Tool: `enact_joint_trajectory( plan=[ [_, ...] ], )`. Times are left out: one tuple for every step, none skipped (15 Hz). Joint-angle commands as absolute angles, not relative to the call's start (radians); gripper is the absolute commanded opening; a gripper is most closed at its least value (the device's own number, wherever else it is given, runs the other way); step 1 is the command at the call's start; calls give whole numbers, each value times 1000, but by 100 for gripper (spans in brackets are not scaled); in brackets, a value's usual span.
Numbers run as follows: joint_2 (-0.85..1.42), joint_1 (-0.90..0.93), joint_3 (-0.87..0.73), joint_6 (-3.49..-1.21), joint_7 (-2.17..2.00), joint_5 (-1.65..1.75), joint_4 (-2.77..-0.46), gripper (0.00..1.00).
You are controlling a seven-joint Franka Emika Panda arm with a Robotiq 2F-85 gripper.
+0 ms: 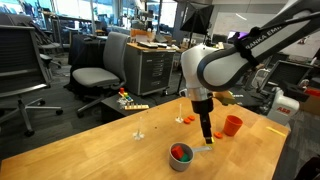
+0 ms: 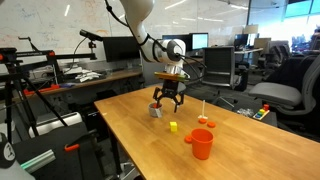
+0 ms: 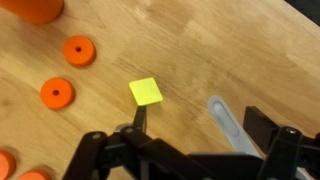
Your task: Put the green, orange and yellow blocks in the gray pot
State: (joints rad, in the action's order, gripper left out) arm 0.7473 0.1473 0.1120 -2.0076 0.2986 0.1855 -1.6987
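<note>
The yellow block (image 3: pixel 146 91), to the left in the wrist view, comes next: my gripper moves over it and lowers to straddle the block's sides.
The yellow block (image 3: pixel 146 91) lies flat on the wooden table, just past my left fingertip in the wrist view; it also shows in an exterior view (image 2: pixel 173 126). The gray pot (image 1: pixel 182 155) stands near the table's front edge and holds something orange-red and something green; it also shows in an exterior view (image 2: pixel 156 111). Only its gray handle (image 3: pixel 228 122) shows in the wrist view, between my fingers. My gripper (image 3: pixel 200 128) is open and empty, hovering low over the table next to the pot in both exterior views (image 1: pixel 206 137) (image 2: pixel 167 103).
An orange-red cup (image 1: pixel 232 125) (image 2: pixel 201 143) stands on the table near the gripper, at the wrist view's top left (image 3: pixel 35 8). Four orange discs (image 3: pixel 79 50) (image 3: pixel 57 94) lie left of the yellow block. Office chairs and desks surround the table.
</note>
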Motion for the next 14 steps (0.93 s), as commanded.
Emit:
enact_joint_trajectory(
  plan=[
    [701,148,79,-2011,263,247,-1771,100],
    [706,148,70,-2015,258,263,-1773,100],
    [712,147,60,-2022,254,282,-1778,100],
    [719,144,55,-2022,257,294,-1776,100],
    [727,143,49,-2026,258,309,-1774,100],
    [736,142,44,-2029,257,321,-1769,100],
    [745,143,40,-2030,257,333,-1762,100],
    [754,144,38,-2035,257,344,-1755,100],
    [761,144,37,-2040,258,351,-1749,100],
    [769,145,39,-2050,260,358,-1744,100],
    [777,146,41,-2057,264,365,-1738,100],
    [785,146,42,-2064,267,370,-1734,100],
    [794,146,43,-2072,270,372,-1728,100],
    [805,147,45,-2079,272,374,-1722,100]
  ],
)
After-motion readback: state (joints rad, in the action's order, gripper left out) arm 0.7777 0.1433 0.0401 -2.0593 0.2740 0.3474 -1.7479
